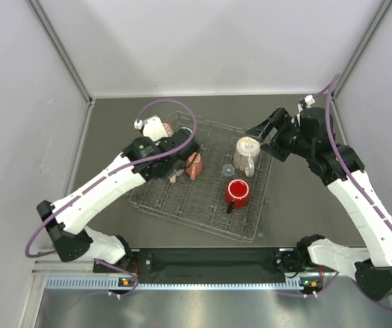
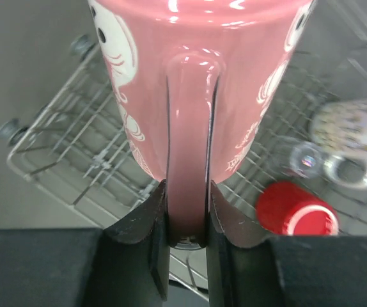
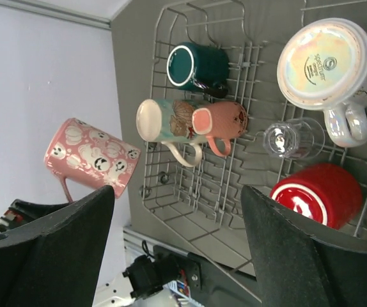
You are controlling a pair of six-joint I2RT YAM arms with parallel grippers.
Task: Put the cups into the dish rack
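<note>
The pink mug point(image 2: 196, 64) should next go back down into the rack's empty near corner point(image 2: 75, 121), where my left gripper should release it, because that space is below the gripper and further back.
My left gripper point(image 2: 187, 192) is shut on the handle of a pink mug point(image 2: 196, 64) with white ghost prints. It holds the mug in the air over the left end of the dish rack point(image 2: 75, 147). From the right wrist the mug point(image 3: 91, 163) shows tilted beside the rack point(image 3: 190, 211). In the top view the left gripper point(image 1: 169, 162) hides part of the mug. In the rack point(image 1: 182, 205) lie a red mug point(image 1: 238, 193), a cream mug point(image 1: 246, 154), a clear glass point(image 1: 227, 169), a salmon mug point(image 3: 225, 120), a dark teal mug point(image 3: 196, 65) and a pale patterned mug point(image 3: 164, 121). My right gripper point(image 1: 261, 126) is open and empty above the rack's far right corner.
The rack sits on a dark grey table point(image 1: 114, 123) enclosed by pale walls on three sides. A black mounting rail point(image 1: 210, 260) runs along the near edge between the arm bases. A purple cable point(image 1: 182, 109) loops over the rack's far left corner.
</note>
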